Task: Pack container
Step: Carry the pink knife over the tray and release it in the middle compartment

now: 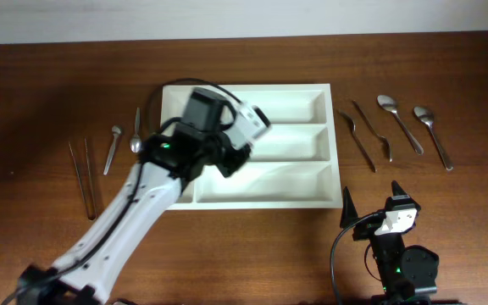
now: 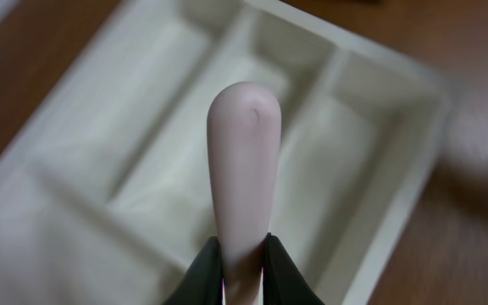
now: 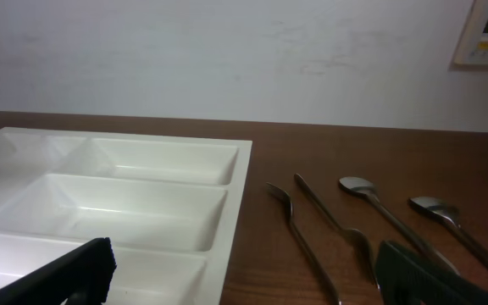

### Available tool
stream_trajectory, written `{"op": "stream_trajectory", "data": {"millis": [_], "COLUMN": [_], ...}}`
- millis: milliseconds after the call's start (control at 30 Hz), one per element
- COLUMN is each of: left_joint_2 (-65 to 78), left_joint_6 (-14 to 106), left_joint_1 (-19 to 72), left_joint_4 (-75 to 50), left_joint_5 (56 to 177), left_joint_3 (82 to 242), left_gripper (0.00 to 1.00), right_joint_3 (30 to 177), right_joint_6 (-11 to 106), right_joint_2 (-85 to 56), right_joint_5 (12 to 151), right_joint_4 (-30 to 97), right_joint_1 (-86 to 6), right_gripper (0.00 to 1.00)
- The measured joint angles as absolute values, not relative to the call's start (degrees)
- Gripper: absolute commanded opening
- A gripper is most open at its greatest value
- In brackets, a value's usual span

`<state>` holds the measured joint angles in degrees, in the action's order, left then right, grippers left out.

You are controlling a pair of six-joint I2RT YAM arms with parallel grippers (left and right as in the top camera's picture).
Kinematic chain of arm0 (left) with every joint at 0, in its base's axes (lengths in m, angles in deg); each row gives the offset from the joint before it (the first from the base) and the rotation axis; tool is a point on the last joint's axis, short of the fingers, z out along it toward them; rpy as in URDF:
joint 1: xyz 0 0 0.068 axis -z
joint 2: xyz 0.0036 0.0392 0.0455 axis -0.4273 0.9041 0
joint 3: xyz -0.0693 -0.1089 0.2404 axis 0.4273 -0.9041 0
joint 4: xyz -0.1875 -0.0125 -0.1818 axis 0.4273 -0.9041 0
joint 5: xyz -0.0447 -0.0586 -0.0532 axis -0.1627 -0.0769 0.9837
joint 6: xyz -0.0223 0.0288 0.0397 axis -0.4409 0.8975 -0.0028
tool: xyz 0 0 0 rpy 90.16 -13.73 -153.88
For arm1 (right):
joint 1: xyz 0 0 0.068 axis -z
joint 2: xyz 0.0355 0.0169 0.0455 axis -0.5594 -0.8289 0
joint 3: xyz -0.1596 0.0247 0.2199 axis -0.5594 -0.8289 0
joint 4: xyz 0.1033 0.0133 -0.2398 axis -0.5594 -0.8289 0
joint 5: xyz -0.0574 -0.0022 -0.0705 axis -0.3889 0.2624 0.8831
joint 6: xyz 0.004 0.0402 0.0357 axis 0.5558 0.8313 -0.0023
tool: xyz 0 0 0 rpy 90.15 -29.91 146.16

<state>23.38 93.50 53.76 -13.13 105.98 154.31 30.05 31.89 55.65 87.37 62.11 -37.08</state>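
Note:
The pinkish utensil's handle still hangs above the tray's middle long compartment point(image 1: 286, 143) point(image 2: 195, 149), so my left gripper should bring the utensil down toward that compartment and release it there.
The container point(image 1: 322, 91) is a large white tray with several compartments, mid-table. It also shows in the left wrist view point(image 2: 413, 161) and the right wrist view point(image 3: 237, 191). My left gripper point(image 1: 230, 159) hovers over the tray's left part. In its wrist view the jaws point(image 2: 244, 254) are shut on a pale pinkish rounded utensil handle point(image 2: 242, 161), held above the compartments. The rest of that utensil is hidden. My right gripper point(image 1: 371, 203) is open and empty near the front edge, right of the tray point(image 3: 244, 280).
Two forks point(image 1: 360, 140) and two spoons point(image 1: 401, 125) lie right of the tray, and show in the right wrist view point(image 3: 307, 246). Left of the tray lie a pair of thin metal sticks point(image 1: 81, 178), a spoon point(image 1: 111, 148) and another utensil point(image 1: 136, 134).

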Motion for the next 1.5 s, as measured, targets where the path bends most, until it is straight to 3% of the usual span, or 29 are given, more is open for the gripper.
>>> {"op": "stream_trajectory", "data": {"millis": [167, 267, 333, 400, 500, 933, 1100, 1233, 1333, 1467, 1500], "left_joint_2": [29.4, 32.7, 34.9, 36.6, 36.7, 30.7, 28.4, 28.7, 29.1, 31.8, 32.8], "left_joint_6": [105.0, 109.0, 110.9, 112.3, 112.7, 105.5, 103.7, 102.9, 103.0, 106.3, 107.3], "left_joint_1": [56.1, 56.5, 56.6, 56.6, 56.6, 53.3, 52.1, 52.0, 52.0, 52.0, 52.0], "left_joint_4": [-14.7, -14.9, -15.0, -15.1, -15.0, -14.9, -14.5, -13.2, -10.2, -8.6, -8.5], "left_joint_5": [108.6, 109.1, 109.3, 109.3, 109.3, 108.4, 105.2, 103.4, 101.5, 99.9, 99.6], "left_joint_3": [154.3, 154.3, 154.3, 154.3, 154.4, 160.6, 161.5, 161.5, 161.5, 161.5, 161.5], "left_gripper": [0.02, 0.07, 0.17, 0.21, 0.41, 0.47, 0.44, 0.33, 0.33, 0.56, 0.65], "right_joint_3": [30.1, 30.1, 30.1, 30.1, 30.1, 30.1, 30.1, 30.1, 30.1, 30.1, 30.1], "right_joint_6": [31.9, 31.9, 31.9, 31.9, 31.9, 31.9, 32.0, 31.9, 31.9, 31.9, 31.9], "right_joint_2": [55.7, 55.7, 55.7, 55.7, 55.7, 55.7, 55.7, 55.7, 55.7, 55.7, 55.7], "right_joint_5": [87.4, 87.4, 87.4, 87.4, 87.4, 87.4, 87.4, 87.4, 87.4, 87.4, 87.4], "right_joint_4": [62.1, 62.1, 62.1, 62.1, 62.1, 62.1, 62.1, 62.1, 62.1, 62.1, 62.1], "right_joint_1": [-37.1, -37.1, -37.1, -37.1, -37.1, -37.1, -37.1, -37.1, -37.1, -37.1, -37.1], "right_gripper": [0.99, 0.99, 0.99, 0.99, 0.99, 0.99, 0.99, 0.99, 0.99, 0.99, 0.99]}}
